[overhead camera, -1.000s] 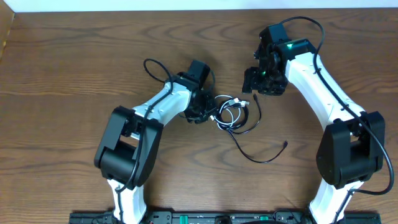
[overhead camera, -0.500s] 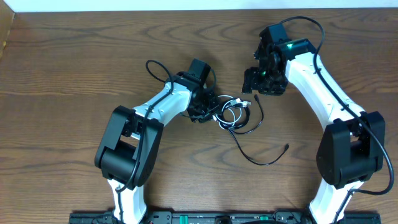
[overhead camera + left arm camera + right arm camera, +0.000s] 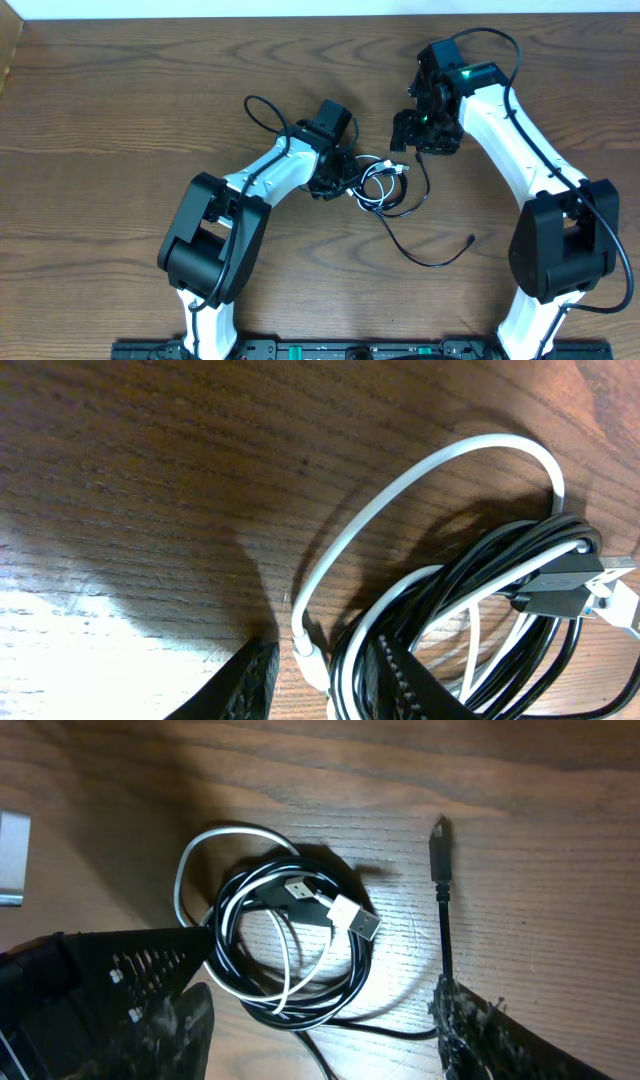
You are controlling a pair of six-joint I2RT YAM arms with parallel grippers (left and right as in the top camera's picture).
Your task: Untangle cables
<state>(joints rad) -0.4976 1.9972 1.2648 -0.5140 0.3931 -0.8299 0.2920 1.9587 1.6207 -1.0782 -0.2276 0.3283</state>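
Observation:
My left gripper stays low next, nudges toward the coil and closes its fingers on the near pieces of cable (image 3: 355, 189) (image 3: 347, 672) already between them.
The cables (image 3: 378, 185), one black and one white, lie coiled together mid-table. A black tail (image 3: 440, 262) runs from the coil to the front right. My left gripper (image 3: 342, 180) is at the coil's left edge. In the left wrist view its jaws (image 3: 325, 680) are open around the white plug end (image 3: 310, 665) and some of the black strands (image 3: 480, 590). My right gripper (image 3: 410, 140) hovers open just above the coil's far right. In the right wrist view the coil (image 3: 290, 940) lies ahead of the right gripper's (image 3: 320, 1030) spread fingers. A black plug end (image 3: 438, 845) runs down to the right finger.
A thicker black wire (image 3: 262, 110) loops off the left arm behind its wrist. The left arm's elbow (image 3: 205, 250) and the right arm's elbow (image 3: 560, 240) stand near the front edge. The wooden table (image 3: 120, 120) ends at a pale strip along the back.
My left gripper has slid to the right, and the coil has moved with it. The black tail's end has shifted right and toward the front. The right gripper has stayed still.

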